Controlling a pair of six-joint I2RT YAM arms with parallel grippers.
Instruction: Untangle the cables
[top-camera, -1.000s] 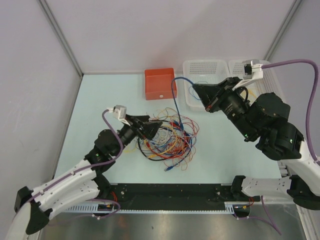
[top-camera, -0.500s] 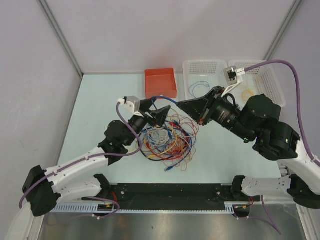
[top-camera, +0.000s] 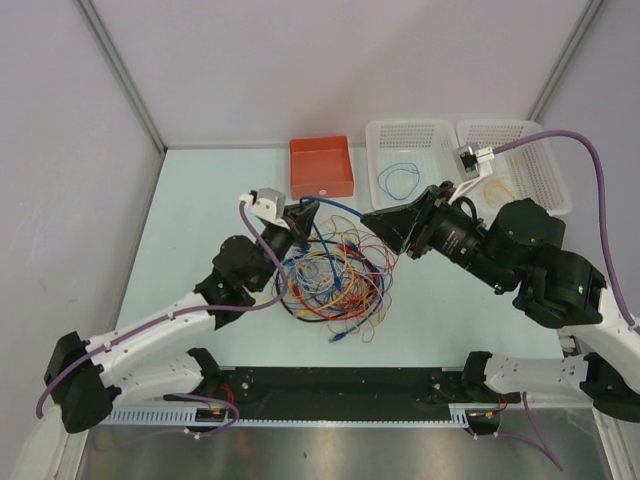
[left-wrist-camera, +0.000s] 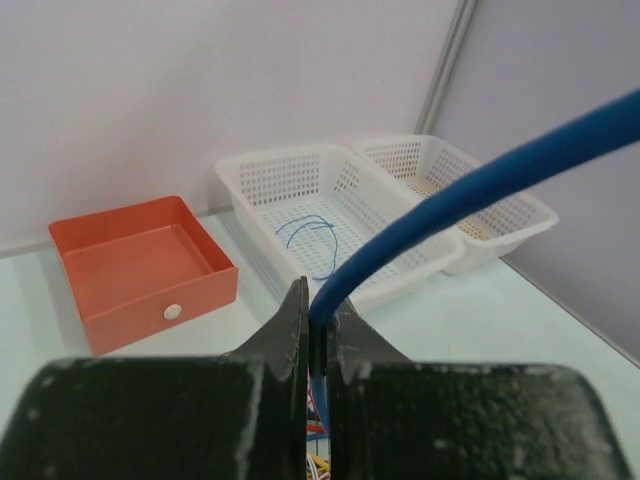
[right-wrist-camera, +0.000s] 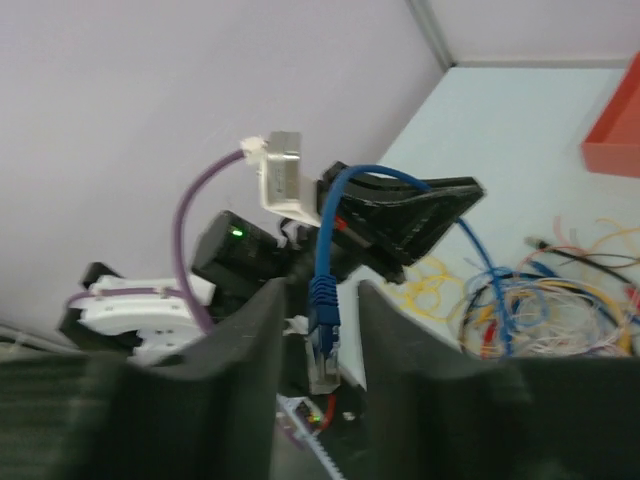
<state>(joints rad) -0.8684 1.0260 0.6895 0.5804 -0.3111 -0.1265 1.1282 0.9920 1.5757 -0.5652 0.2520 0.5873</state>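
Next, my left gripper carries this blue cable (top-camera: 340, 207) over the basket with blue wire (top-camera: 412, 168) and releases it. The basket stands outward of my left gripper, to its right in the top view.
The cables (top-camera: 335, 275) lie in a red, orange, yellow, blue and white tangle at the table's middle, also seen in the right wrist view (right-wrist-camera: 560, 310). My left gripper (top-camera: 305, 212) hovers above the tangle's far edge, shut on a thick blue cable (top-camera: 340, 207); its jaws pinch that cable (left-wrist-camera: 450, 205) in the left wrist view (left-wrist-camera: 320, 315). The cable arcs right to my right gripper (top-camera: 375, 222). Its blue plug (right-wrist-camera: 323, 310) hangs between my right gripper's (right-wrist-camera: 320, 290) parted fingers, with a gap on each side.
An orange box (top-camera: 321, 168) stands behind the tangle. Two white baskets stand at the back right; the left one (top-camera: 410, 135) holds a thin blue wire loop (top-camera: 398, 180), and the right one (top-camera: 545, 170) holds something yellowish.
My left gripper rose from the tangle toward the orange box and took hold of the blue cable. My right gripper came down and left, closer to it.
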